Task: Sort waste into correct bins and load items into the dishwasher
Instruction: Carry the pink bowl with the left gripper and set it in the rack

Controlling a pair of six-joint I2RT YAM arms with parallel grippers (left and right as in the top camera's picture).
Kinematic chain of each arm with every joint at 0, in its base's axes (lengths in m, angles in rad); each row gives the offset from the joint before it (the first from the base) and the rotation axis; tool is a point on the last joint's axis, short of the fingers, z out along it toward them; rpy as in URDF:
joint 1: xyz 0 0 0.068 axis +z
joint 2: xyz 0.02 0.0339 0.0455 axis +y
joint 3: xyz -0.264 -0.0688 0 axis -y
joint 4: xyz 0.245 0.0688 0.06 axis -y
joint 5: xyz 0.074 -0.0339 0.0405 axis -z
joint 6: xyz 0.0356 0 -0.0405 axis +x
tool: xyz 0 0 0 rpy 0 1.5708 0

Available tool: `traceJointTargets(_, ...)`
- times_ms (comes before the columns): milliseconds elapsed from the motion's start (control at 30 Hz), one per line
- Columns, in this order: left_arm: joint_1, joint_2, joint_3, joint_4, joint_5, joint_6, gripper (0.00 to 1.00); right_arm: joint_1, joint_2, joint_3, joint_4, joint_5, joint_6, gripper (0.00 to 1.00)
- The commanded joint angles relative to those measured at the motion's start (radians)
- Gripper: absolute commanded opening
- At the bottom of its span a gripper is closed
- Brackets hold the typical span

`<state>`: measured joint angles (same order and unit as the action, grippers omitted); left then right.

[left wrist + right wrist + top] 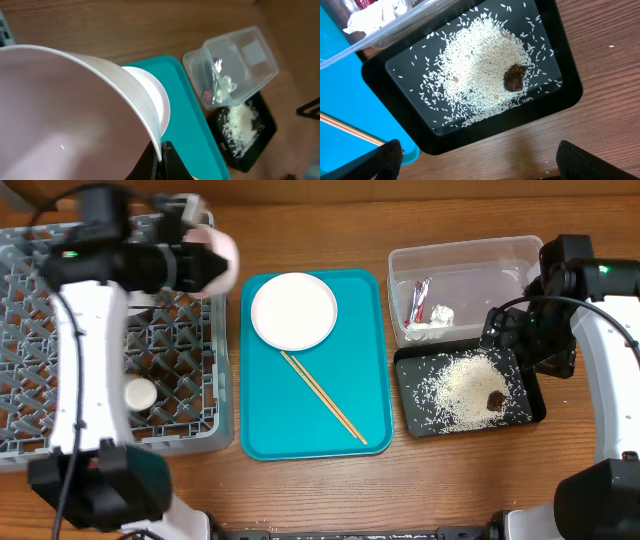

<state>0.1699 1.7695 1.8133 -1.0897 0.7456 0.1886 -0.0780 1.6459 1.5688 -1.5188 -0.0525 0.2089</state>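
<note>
My left gripper needs to move the bowl point(218, 252) away from the teal tray next and down into the rack beyond the small cup.
My left gripper point(205, 255) is shut on the rim of the pinkish-white bowl point(218, 252) point(65, 115) and holds it above the right edge of the grey dish rack point(110, 340). A small white cup point(140, 394) stands in the rack. The white plate point(294, 310) point(152, 97) and the wooden chopsticks point(322, 397) lie on the teal tray point(315, 435). The clear tub point(465, 280) point(235, 60) holds the white napkin point(440, 315) and the red-and-silver wrapper point(418, 298). The black tray point(468, 390) point(470, 70) holds rice point(480, 65) and a brown scrap point(514, 78). My right gripper point(477, 160) is open and empty over the tray's edge.
Bare wooden table lies in front of the black tray and along the back. A few stray rice grains point(547, 174) lie on the wood near my right gripper. The right arm point(600, 350) stands beside the black tray.
</note>
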Motion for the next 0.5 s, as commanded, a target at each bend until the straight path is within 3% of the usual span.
traceJointTargets(0,0.12,0.076,0.002,-0.004,0.307,0.096,0.04,-0.003,-0.008,0.004,0.003,-0.005,0.001,1.0)
traceJointTargets(200,0.227,0.212,0.002,0.032,0.528,0.12,0.04,-0.003,-0.008,0.004,0.003,-0.005,0.001,1.0)
traceJointTargets(467,0.31,0.355,0.002,0.077,0.585,0.119,0.04,-0.003,-0.008,0.004,0.002,-0.005,0.001,1.0)
